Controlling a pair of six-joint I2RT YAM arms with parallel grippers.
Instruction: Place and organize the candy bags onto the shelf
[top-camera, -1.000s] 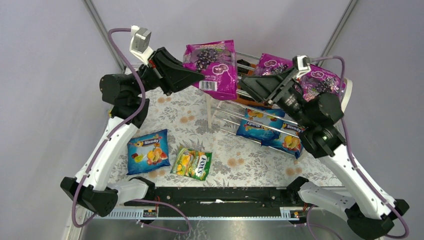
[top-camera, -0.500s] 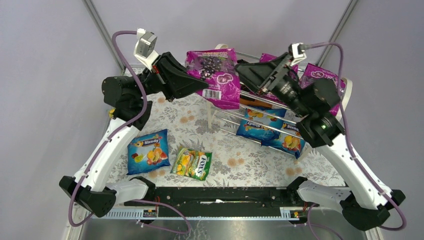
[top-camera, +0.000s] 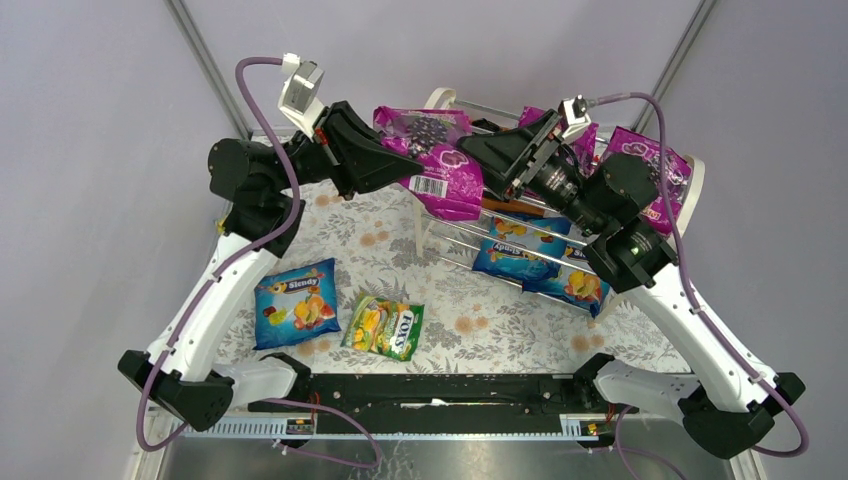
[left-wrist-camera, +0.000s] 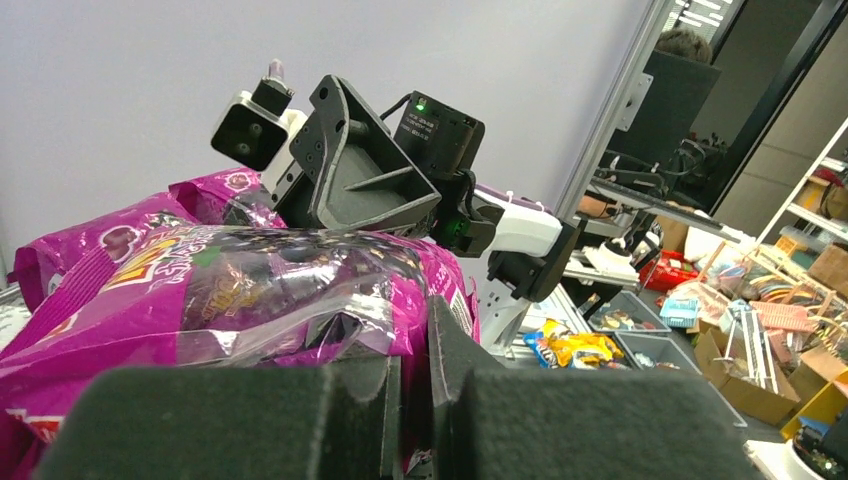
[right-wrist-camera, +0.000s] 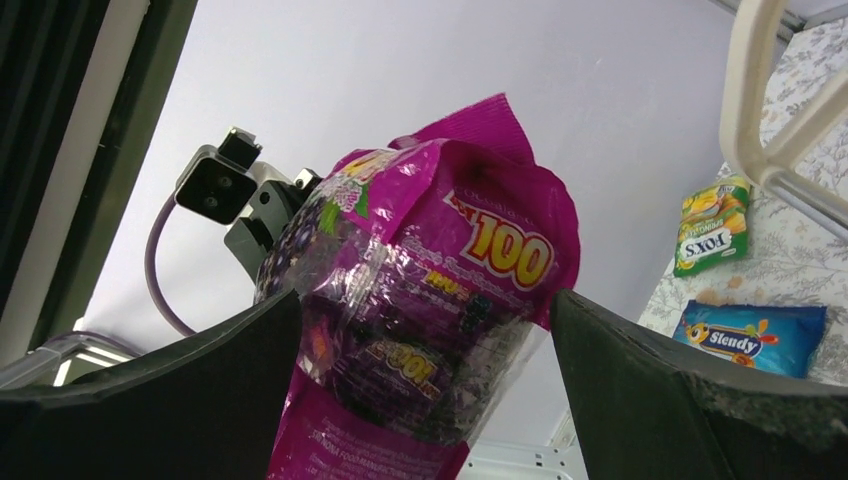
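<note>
The candy bag's facing side (top-camera: 449, 158) (right-wrist-camera: 430, 300) hangs between the spread fingers of my right gripper, so my right gripper needs to stay nearly in place and close its fingers on that side.
My left gripper (top-camera: 408, 172) (left-wrist-camera: 415, 400) is shut on the lower edge of a magenta candy bag (top-camera: 440, 160) (left-wrist-camera: 230, 290), held in the air over the left end of the shelf (top-camera: 430, 215). My right gripper (top-camera: 482, 155) (right-wrist-camera: 425, 310) is open, and this bag (right-wrist-camera: 470, 250) hangs between its spread fingers without touching them. Two more magenta bags (top-camera: 650, 165) (top-camera: 540, 122) lie on the shelf's top tier. Two blue Slendy bags (top-camera: 520, 250) (top-camera: 575, 282) sit lower on the shelf. On the table lie a blue Slendy bag (top-camera: 295, 303) and a green Fox's bag (top-camera: 385, 327).
Thin chrome rods (top-camera: 500, 215) run between the shelf's white end panels, the right one (top-camera: 695, 180) close to the wall. Metal frame posts (top-camera: 205, 70) stand at the back corners. The black base rail (top-camera: 440, 395) runs along the near edge.
My left gripper carried the magenta bag right and a little lower, over the shelf's left end. My right gripper moved a little left over the shelf and now straddles that bag, still open.
</note>
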